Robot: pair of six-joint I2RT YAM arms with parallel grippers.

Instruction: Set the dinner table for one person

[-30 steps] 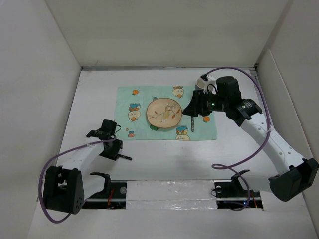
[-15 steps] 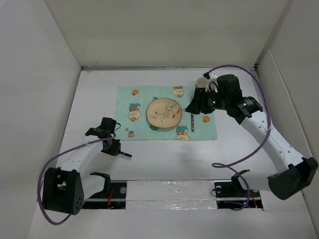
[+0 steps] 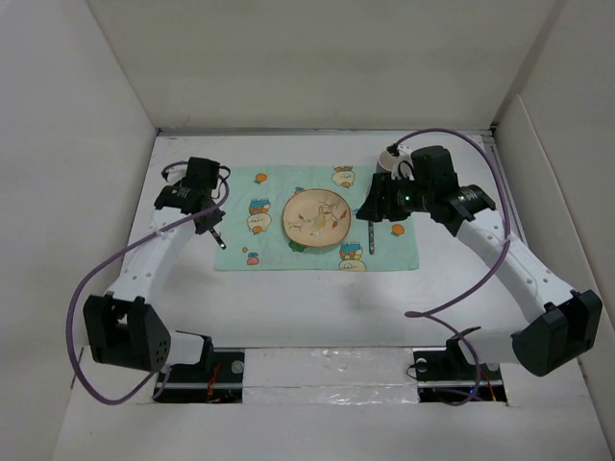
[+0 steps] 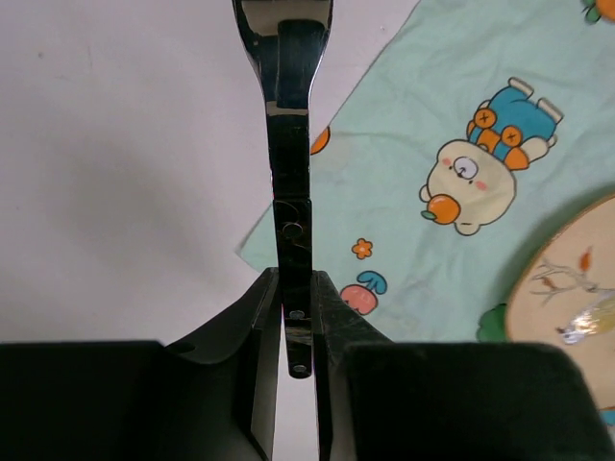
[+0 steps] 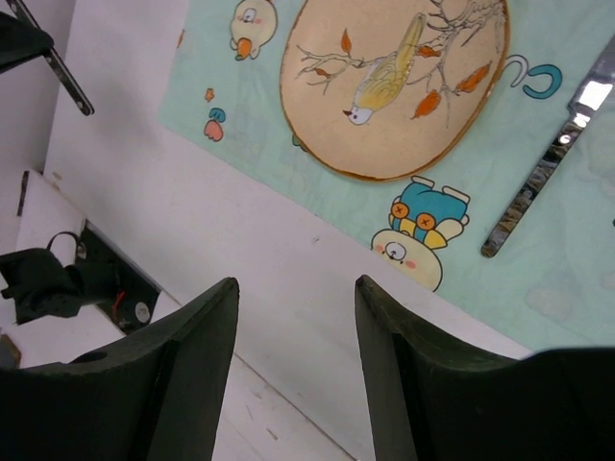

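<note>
The bear is below my left gripper, to its right in the top view, so my left gripper will swing down onto the printed bear beside the plate [image 3: 315, 219] to let go.
The dinner table [image 3: 317, 298] is a flat white top. On it lies a mint-green placemat [image 3: 250, 187] with a round bird-patterned plate [image 3: 315, 219] at its middle. A knife [image 3: 370, 235] rests on the mat right of the plate. My left gripper [image 3: 207, 219] hangs over the mat's left edge, shut on a black-handled utensil [image 4: 293, 192] whose metal neck points away from the wrist. My right gripper [image 3: 371, 209] hovers open above the knife and the plate's right side, nothing between its fingers [image 5: 197, 327]. A grey cup [image 3: 392, 158] peeks out behind the right wrist.
White walls [image 3: 106, 115] close in the table on the left, back and right. Purple cables [image 3: 500, 279] loop from both arms. A taped strip [image 3: 327, 379] and the arm bases run along the near edge.
The left gripper closed on the utensil near the front left of the table, lifted it and carried it to the mat's left edge. The right gripper barely shifted.
</note>
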